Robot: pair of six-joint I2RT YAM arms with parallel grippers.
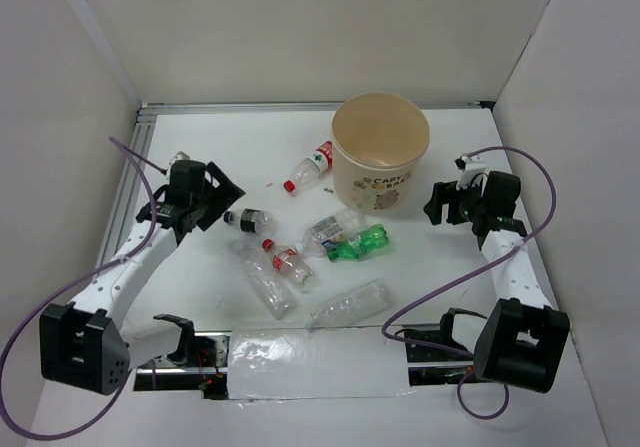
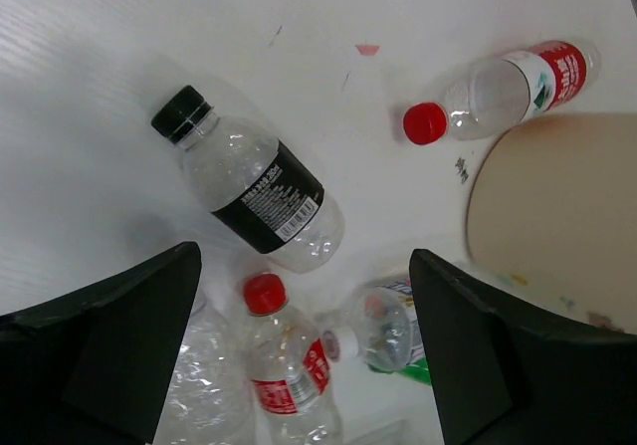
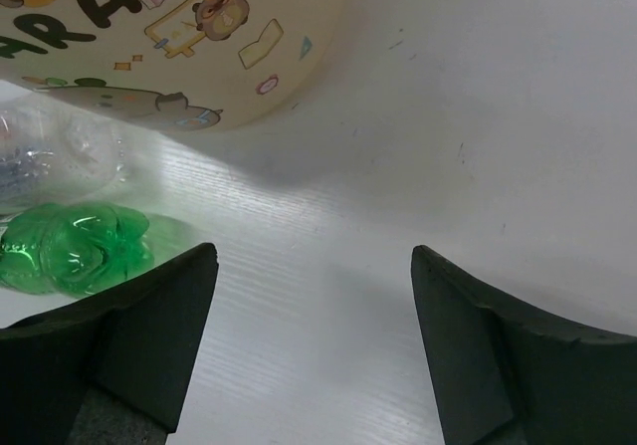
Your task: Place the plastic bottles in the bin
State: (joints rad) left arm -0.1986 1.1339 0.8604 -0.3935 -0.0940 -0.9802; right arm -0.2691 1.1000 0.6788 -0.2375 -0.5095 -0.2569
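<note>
I will move my right gripper back, turn it and lower it onto the clear bottle's end nearer the green bottle (image 1: 373,297), because the clear bottle lies crosswise by the plastic sheet.
The tan bin (image 1: 380,152) stands at the back of the table with its mouth up. Several plastic bottles lie on their sides to its left and front. A red-capped one (image 1: 308,167) lies beside the bin, a black-capped one (image 1: 250,220) nearer my left arm, and a green one (image 1: 358,245) in front of the bin. My left gripper (image 1: 213,203) hovers open over the black-capped bottle (image 2: 249,191), empty. Below it lie a red-capped bottle (image 2: 284,360) and a white-capped clear one (image 2: 383,331). My right gripper (image 1: 440,204) hangs open and empty, right of the bin (image 3: 199,47) and the green bottle (image 3: 70,246).
Two crushed clear bottles (image 1: 265,285) (image 1: 350,302) lie near the front. A clear plastic sheet (image 1: 310,362) covers the front edge between the arm bases. White walls close in the table on the left, back and right.
</note>
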